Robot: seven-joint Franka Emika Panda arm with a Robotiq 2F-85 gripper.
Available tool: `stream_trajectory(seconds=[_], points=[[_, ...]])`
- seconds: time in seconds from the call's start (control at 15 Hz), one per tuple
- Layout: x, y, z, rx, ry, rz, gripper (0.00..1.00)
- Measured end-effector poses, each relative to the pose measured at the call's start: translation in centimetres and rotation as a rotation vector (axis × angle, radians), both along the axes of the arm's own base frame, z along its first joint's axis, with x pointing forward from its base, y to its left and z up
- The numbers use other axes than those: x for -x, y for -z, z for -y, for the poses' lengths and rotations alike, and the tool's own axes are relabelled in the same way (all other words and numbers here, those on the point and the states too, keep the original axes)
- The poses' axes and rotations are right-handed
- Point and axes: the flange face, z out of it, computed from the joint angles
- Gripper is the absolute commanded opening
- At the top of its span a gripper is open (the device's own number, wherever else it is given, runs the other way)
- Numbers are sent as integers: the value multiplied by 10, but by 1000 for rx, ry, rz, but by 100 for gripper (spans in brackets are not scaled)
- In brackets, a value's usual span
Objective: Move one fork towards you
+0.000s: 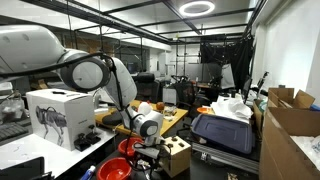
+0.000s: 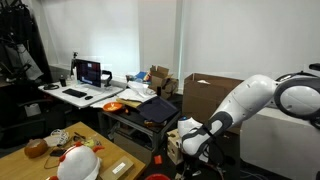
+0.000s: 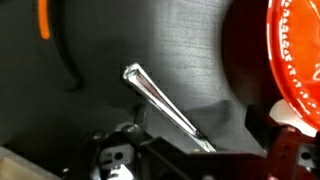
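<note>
My gripper stays low next, shifts slightly away from the red bowl and closes across the fork's handle [image 3: 160, 98], which already runs between my open fingers.
In the wrist view a shiny metal fork [image 3: 160, 100] lies diagonally on a dark grey surface [image 3: 190, 50], its handle end pointing up-left. Its lower end runs under my gripper [image 3: 195, 132]. The jaws stand apart on either side of the fork, and the right finger is clear of it. In both exterior views the gripper [image 1: 148, 142] [image 2: 190, 150] hangs low beside the workbench, and the fork is hidden there.
A red bowl [image 3: 295, 50] fills the right of the wrist view, close to the fork; it also shows in an exterior view [image 1: 117, 169]. An orange-tipped tool [image 3: 43, 18] lies at the upper left. Cardboard boxes [image 1: 292, 125] and a black case [image 1: 222, 132] crowd the surroundings.
</note>
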Motion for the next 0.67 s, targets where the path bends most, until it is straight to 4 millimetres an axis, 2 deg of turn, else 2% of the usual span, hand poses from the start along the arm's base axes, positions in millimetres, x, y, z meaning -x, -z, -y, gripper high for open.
stream_trajectory(seconds=[0.27,0.33,0.4,0.47,0.67], points=[[2,7,4,12,-17,10,100],[2,9,4,12,-16,13,75],[3,10,5,13,-16,15,74],[3,12,6,14,-15,19,68],[1,12,8,16,-14,30,44]])
